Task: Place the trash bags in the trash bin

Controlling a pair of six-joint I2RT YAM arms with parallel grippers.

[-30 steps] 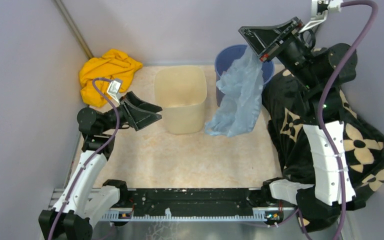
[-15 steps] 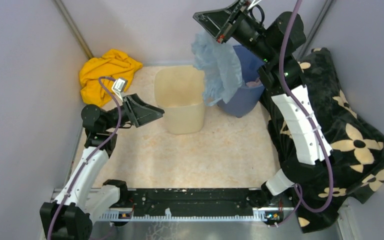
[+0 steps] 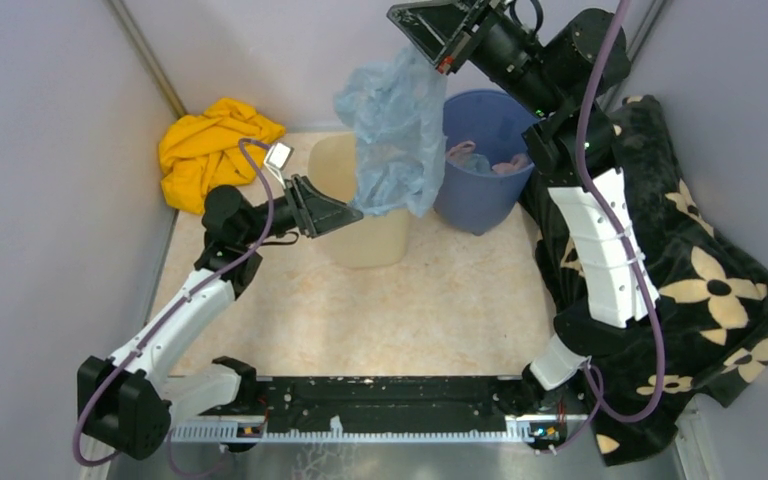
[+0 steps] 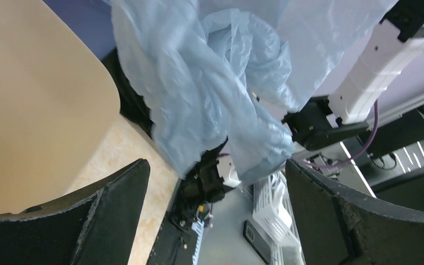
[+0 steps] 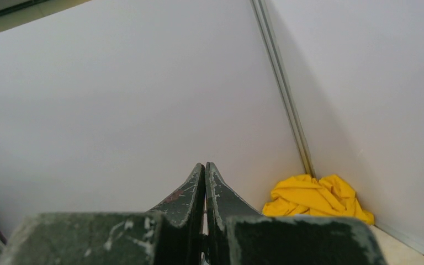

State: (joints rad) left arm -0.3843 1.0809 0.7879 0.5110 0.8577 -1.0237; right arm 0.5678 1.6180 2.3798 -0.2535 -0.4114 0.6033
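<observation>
My open left gripper should next slide around the bag's loose lower edge [image 3: 368,204] [image 4: 201,135], toward the right in the top view, because the edge hangs just beyond the gripper's fingers.
The pale-blue trash bag [image 3: 395,130] hangs from my right gripper [image 3: 408,32], which is shut on its top edge, high above the table. The bag drapes over the right half of the cream trash bin [image 3: 370,245]; its lower end is at about the bin's rim. My left gripper [image 3: 355,213] is open beside the bag's lower left edge, over the bin's left front. In the left wrist view the bag [image 4: 210,83] hangs just beyond the open gripper [image 4: 215,182], and the bin wall [image 4: 33,110] is at the left. The bag is hidden in the right wrist view.
A round blue bucket [image 3: 480,200] with pink items stands right of the bin. A yellow cloth [image 3: 205,150] lies in the back left corner and shows in the right wrist view [image 5: 314,199]. A black flowered blanket [image 3: 700,280] covers the right side. Walls close in left and behind.
My right arm has swung the bag left, from in front of the blue bucket to over the cream bin. My left gripper has moved right, up to the bag's lower edge.
</observation>
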